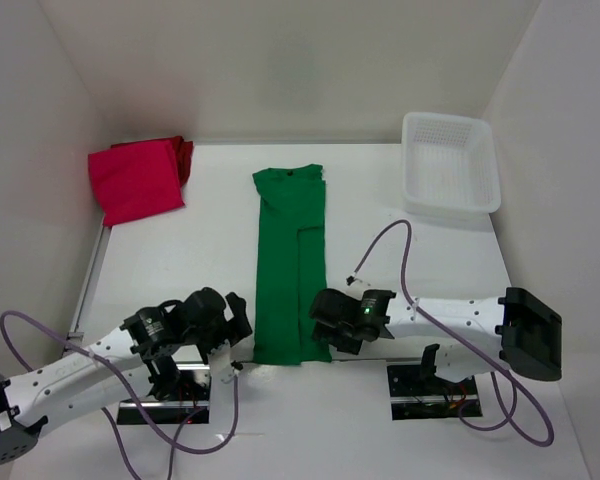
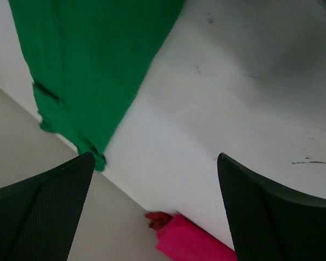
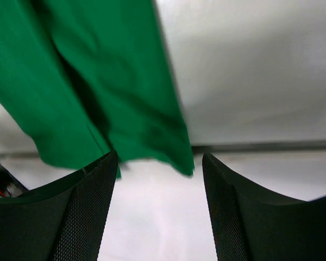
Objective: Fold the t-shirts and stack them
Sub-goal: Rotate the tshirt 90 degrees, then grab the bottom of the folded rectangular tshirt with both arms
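Observation:
The left gripper will next go back down onto the free near corner of the green hem, since the right gripper is already at the other corner.
A green t-shirt (image 1: 292, 265) lies flat mid-table, folded lengthwise into a long narrow strip with its collar at the far end. At the back left a crimson t-shirt (image 1: 135, 183) lies folded, and a dark red t-shirt (image 1: 183, 152) peeks out behind it. My left gripper (image 1: 242, 330) is open beside the strip's near left corner, holding nothing. My right gripper (image 1: 320, 322) is open at the near right corner. In the right wrist view the green hem (image 3: 152, 136) hangs just beyond the empty gripper (image 3: 158, 163). The left wrist view shows the green shirt (image 2: 92, 65), the crimson shirt (image 2: 193, 244) and the open gripper (image 2: 156, 163).
A white perforated basket (image 1: 450, 165) stands at the back right. White walls close in the table on the left, back and right. A purple cable (image 1: 385, 250) loops over the table right of the green shirt. The arm bases sit at the near edge.

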